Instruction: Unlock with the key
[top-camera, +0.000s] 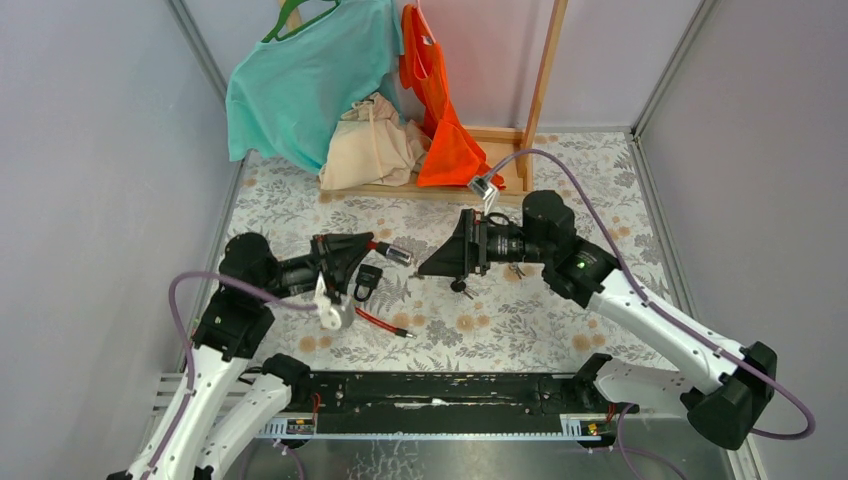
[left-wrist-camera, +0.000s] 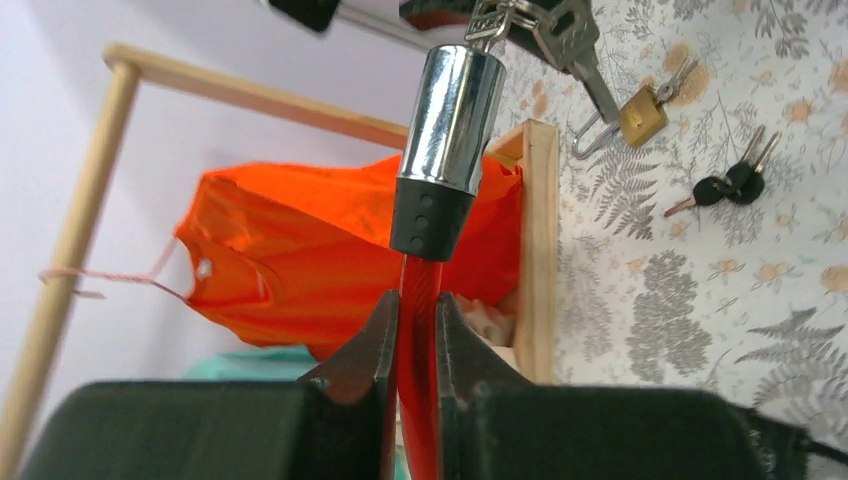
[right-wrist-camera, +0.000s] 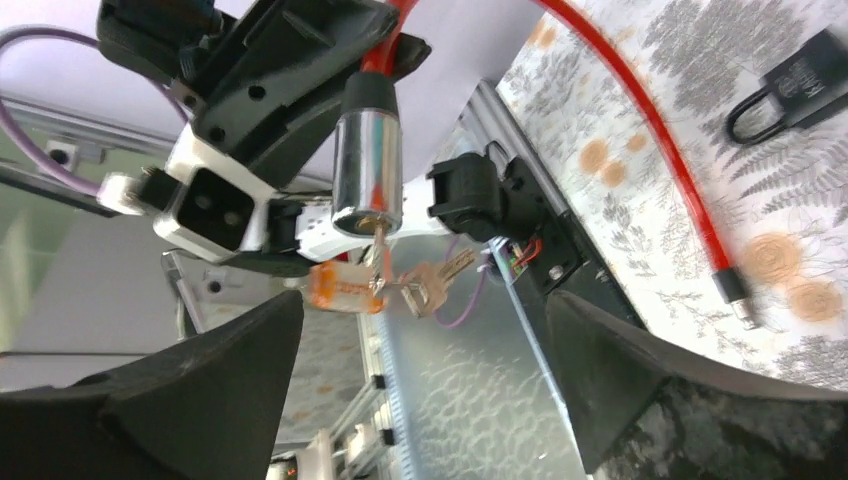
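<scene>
The bare tabletop by the rack lies outward and below my left gripper. I should tilt this gripper down and lower it outward to release the cable there.
The lock is a red cable lock with a chrome cylinder. My left gripper is shut on its red cable just behind the cylinder, holding it above the table. A key sits in the cylinder's end, and an orange tag and a second key dangle from it. My right gripper faces the cylinder's end from a short way off, open wide, nothing between its fingers. In the top view the right gripper points left at the lock.
A black padlock lies under the left gripper, with the loose cable end nearby. Black-headed keys lie below the right gripper, a brass padlock beside them. A wooden rack with clothes stands behind.
</scene>
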